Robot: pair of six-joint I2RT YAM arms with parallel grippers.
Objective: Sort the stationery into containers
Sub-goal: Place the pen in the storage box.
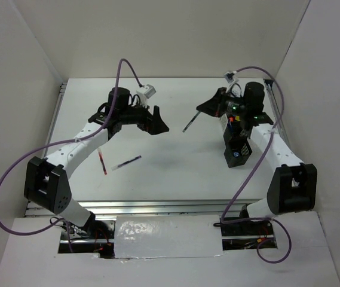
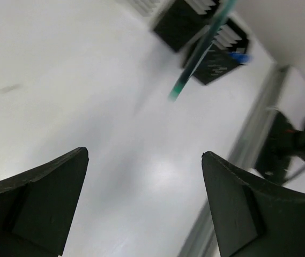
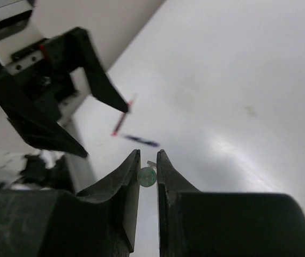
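My right gripper holds the green pen [image 1: 190, 124] over bare table, so it needs to swing across to the farther black mesh bin [image 1: 235, 131], tilt down and let the pen go inside.
My right gripper [image 1: 202, 110] is shut on a thin green pen [image 1: 190, 124] and holds it above the table, its tip slanting down to the left. In the right wrist view the pen [image 3: 147, 175] shows end-on, pinched between the fingers of that gripper [image 3: 148, 152]. My left gripper [image 1: 158, 126] is open and empty, raised at mid-table facing the pen; its view shows the pen [image 2: 194, 56] ahead of the gripper [image 2: 144, 154]. A red pen [image 1: 102, 161] and a purple pen [image 1: 126, 162] lie on the table at the near left. Black mesh bins [image 1: 237, 148] stand under the right arm.
Two black bins [image 2: 180, 20] show behind the held pen in the left wrist view, one with a blue item [image 2: 239, 56] at its rim. White walls enclose the table on three sides. A metal rail [image 1: 59, 101] runs along the left edge.
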